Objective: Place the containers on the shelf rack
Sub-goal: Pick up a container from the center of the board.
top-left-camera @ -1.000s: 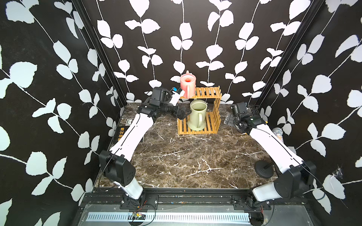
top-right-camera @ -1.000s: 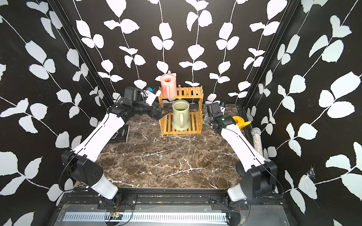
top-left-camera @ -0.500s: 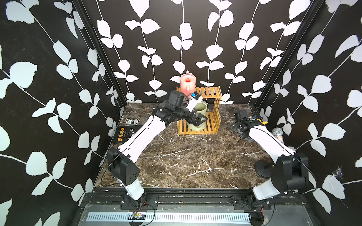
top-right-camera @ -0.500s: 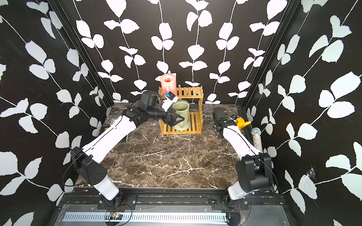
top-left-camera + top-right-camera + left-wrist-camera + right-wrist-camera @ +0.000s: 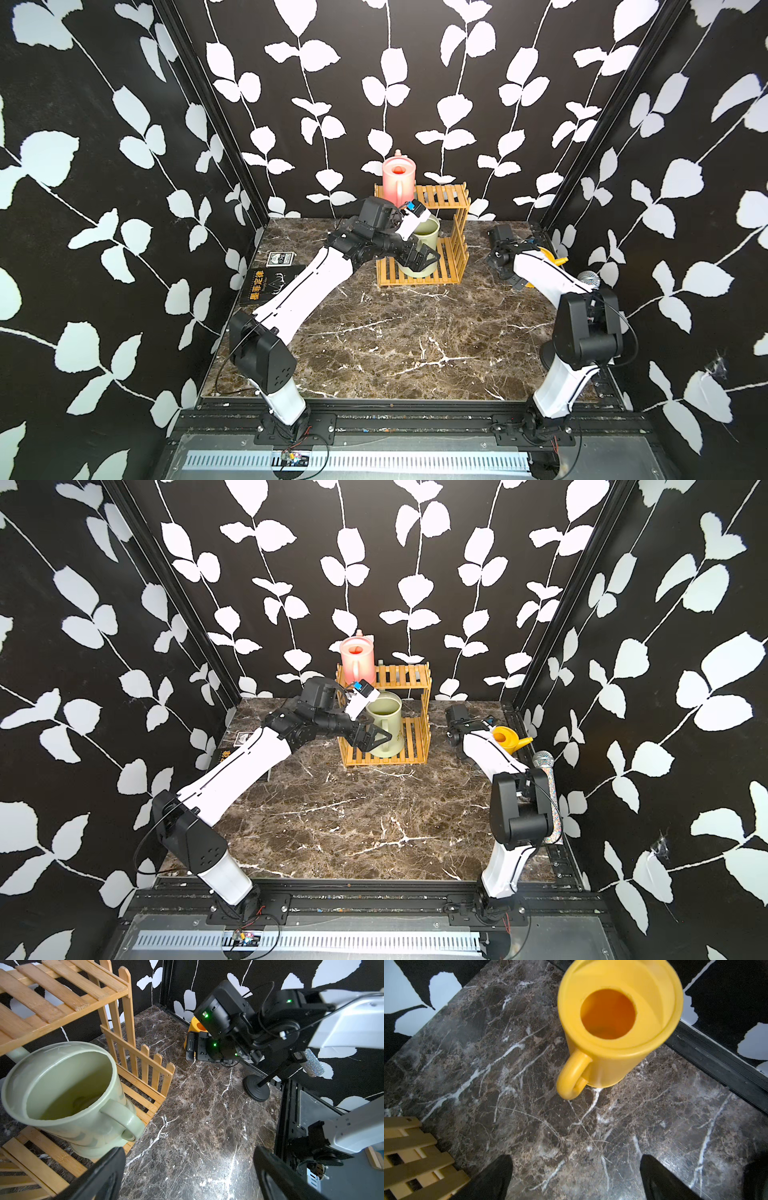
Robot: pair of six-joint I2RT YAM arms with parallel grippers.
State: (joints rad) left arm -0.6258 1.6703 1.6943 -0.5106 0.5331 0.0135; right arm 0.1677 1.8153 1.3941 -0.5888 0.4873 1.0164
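My right gripper will next move forward toward the wall until its open fingers are on both sides of the yellow container's handle, and then it will close them, because the handle is still beyond the ends of its fingers.
The shelf rack stands at the back middle. The pink container sits on its top tier. The green container stands on its bottom tier, handle toward the front. My left gripper is open just in front of that handle, holding nothing. The yellow container stands on the table by the right wall. In the right wrist view my right gripper is open above bare marble, a little short of the yellow handle.
A black book and a small card box lie at the left edge. A glittery microphone on a black round-based stand is near the right wall, behind my right arm. A corner of the rack lies beside my right gripper.
My left arm swung from left of the rack to in front of the green container. My right arm turned away from the rack toward the yellow container. Both grippers stayed open.
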